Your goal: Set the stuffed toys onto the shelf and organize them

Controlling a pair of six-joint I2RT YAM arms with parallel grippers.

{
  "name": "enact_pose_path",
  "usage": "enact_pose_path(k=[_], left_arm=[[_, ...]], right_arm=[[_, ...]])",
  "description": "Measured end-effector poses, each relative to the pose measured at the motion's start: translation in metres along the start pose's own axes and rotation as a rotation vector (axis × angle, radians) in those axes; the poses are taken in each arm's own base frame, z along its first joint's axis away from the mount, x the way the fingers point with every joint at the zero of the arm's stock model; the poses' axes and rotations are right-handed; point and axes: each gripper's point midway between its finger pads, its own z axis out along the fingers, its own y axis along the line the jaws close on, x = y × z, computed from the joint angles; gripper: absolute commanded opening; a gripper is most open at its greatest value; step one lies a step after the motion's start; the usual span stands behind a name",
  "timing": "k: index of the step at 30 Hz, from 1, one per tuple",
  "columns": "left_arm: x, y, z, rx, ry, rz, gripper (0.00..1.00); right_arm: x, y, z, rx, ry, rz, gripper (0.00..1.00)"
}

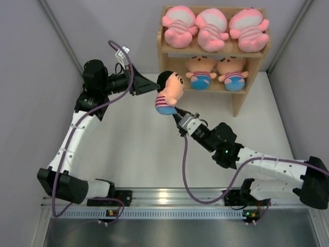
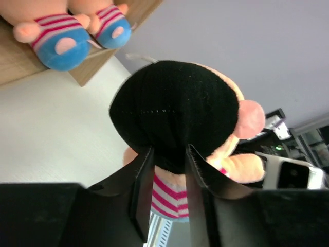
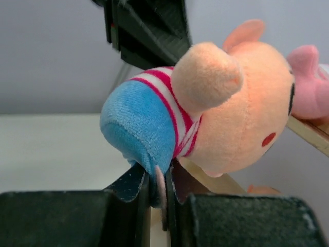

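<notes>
The right gripper turns the third doll next, then moves it outward, upright, onto the shelf's lower level beside the seated dolls, since that end is empty.
The wooden shelf (image 1: 163,49) stands at the back, just right of centre. Three pink striped toys (image 1: 212,28) lie on its upper tier. Two black-haired dolls (image 1: 200,72) sit on the middle and right of the lower tier; they also show in the left wrist view (image 2: 56,38). A third doll (image 1: 169,92) hangs in the air just left of the shelf. My left gripper (image 1: 156,85) is shut on its black hair (image 2: 175,113). My right gripper (image 1: 177,114) is shut on its blue shorts (image 3: 139,123) from below.
The white table (image 1: 128,144) spreads below the held doll. Grey walls close in on both sides. The shelf's edge (image 3: 308,131) and a pink toy (image 3: 308,82) show close behind the doll in the right wrist view.
</notes>
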Motion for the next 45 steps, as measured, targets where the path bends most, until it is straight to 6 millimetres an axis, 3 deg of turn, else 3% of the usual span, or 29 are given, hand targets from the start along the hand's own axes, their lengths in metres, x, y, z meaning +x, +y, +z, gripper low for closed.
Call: enact_pose_path(k=[1, 4, 8, 11, 15, 18, 29, 35, 45], left_arm=[[0.0, 0.005, 0.002, -0.007, 0.0, 0.009, 0.55], [-0.005, 0.024, 0.005, -0.057, -0.023, 0.047, 0.7], [-0.014, 0.053, 0.001, -0.178, -0.068, 0.134, 0.75], [-0.02, 0.075, -0.006, -0.299, -0.092, 0.212, 0.75], [-0.019, 0.11, -0.019, -0.476, -0.086, 0.274, 0.75], [-0.019, 0.123, -0.027, -0.549, -0.079, 0.308, 0.75], [-0.02, 0.138, -0.038, -0.637, -0.061, 0.374, 0.75], [-0.02, 0.139, -0.039, -0.644, -0.058, 0.384, 0.75], [-0.02, 0.14, -0.039, -0.645, -0.052, 0.392, 0.75]], right_arm=[[0.004, 0.0, -0.002, -0.022, 0.04, -0.024, 0.0], [0.004, -0.003, 0.003, -0.106, 0.156, -0.104, 0.0], [0.008, -0.028, 0.011, -0.217, 0.373, -0.221, 0.0], [0.024, -0.046, 0.006, -0.276, 0.542, -0.31, 0.0], [0.048, -0.054, -0.007, -0.361, 0.721, -0.402, 0.0], [0.068, -0.053, -0.014, -0.429, 0.83, -0.455, 0.0], [0.126, -0.088, -0.001, -0.455, 1.117, -0.544, 0.0], [0.144, -0.099, 0.009, -0.427, 1.164, -0.54, 0.01], [0.162, -0.098, 0.03, -0.387, 1.148, -0.529, 0.06]])
